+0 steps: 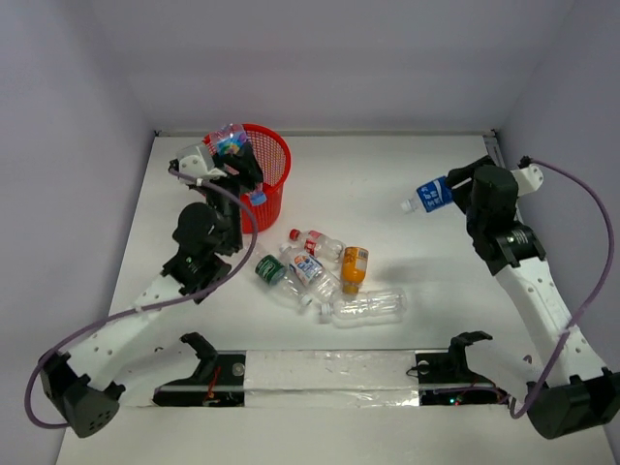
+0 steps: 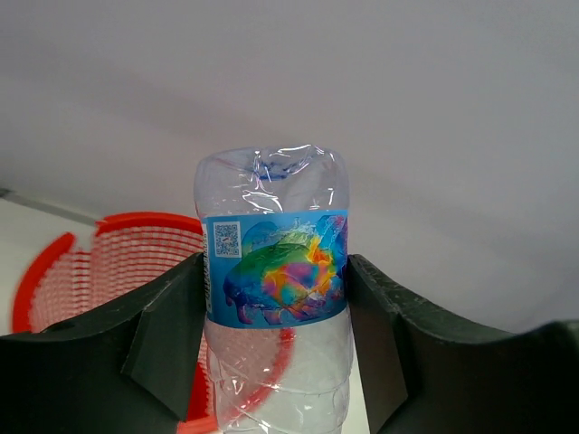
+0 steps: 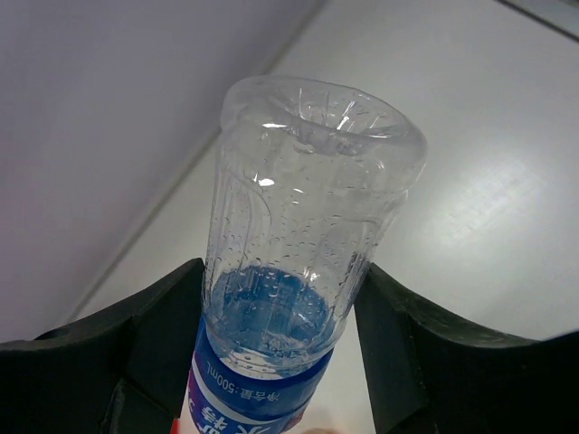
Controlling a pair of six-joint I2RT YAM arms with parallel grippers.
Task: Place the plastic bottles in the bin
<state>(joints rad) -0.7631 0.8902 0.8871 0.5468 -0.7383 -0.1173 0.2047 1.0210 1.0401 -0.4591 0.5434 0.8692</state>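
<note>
My right gripper will carry the bottle across over the bin's opening (image 1: 270, 161) and release it, since the bin stands to the gripper's left in the top view.
The red mesh bin (image 1: 268, 167) stands at the back left; it also shows in the left wrist view (image 2: 109, 262). My left gripper (image 1: 225, 153) is shut on a clear bottle with a colourful blue label (image 2: 276, 271) and holds it above the bin's left rim (image 1: 228, 140). My right gripper (image 1: 455, 189) is shut on a clear bottle with a dark blue label (image 1: 429, 196), held above the table at the right; its base points at the right wrist camera (image 3: 303, 262). Several bottles lie in a heap mid-table, among them an orange one (image 1: 354, 269) and a clear one (image 1: 368, 307).
A green-labelled bottle (image 1: 270, 270) and red-labelled bottles (image 1: 316, 244) lie in the heap. A taped bar with two black brackets (image 1: 329, 373) runs along the near edge. White walls close in the table on three sides.
</note>
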